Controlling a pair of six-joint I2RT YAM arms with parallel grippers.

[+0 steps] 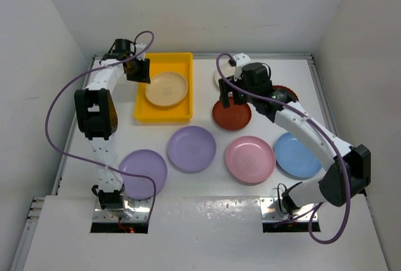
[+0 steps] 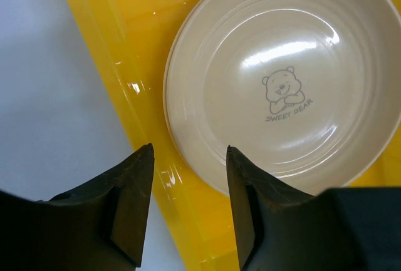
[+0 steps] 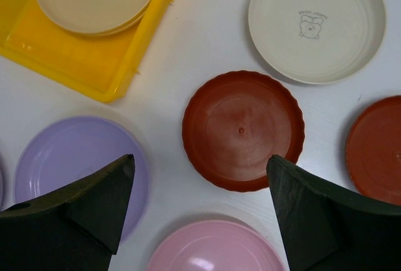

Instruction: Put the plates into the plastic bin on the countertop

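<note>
The right gripper lowers rightward in the top view next onto the cream plate's rim (image 3: 371,61) facing the second brown-red plate, as bare countertop borders that rim.
The yellow plastic bin (image 1: 145,109) stands at the back left of the countertop (image 1: 207,183) with a tan plate (image 1: 166,89) lying in it. My left gripper (image 1: 139,71) hovers over the bin's left wall, open and empty. In the left wrist view the tan plate (image 2: 282,77) sits just beyond the left gripper (image 2: 190,152), a second rim showing under it. My right gripper (image 1: 233,99) hangs wide open above a brown-red plate (image 1: 231,116). The right wrist view shows that brown-red plate (image 3: 241,130) ahead of the right gripper (image 3: 200,161), which holds nothing.
Two lavender plates (image 1: 192,148) (image 1: 143,172), a pink plate (image 1: 250,159) and a blue plate (image 1: 297,154) lie in the near half. A cream plate (image 3: 315,24) and a second brown-red plate (image 3: 376,149) lie behind the right arm. Metal rails (image 1: 319,89) edge the top.
</note>
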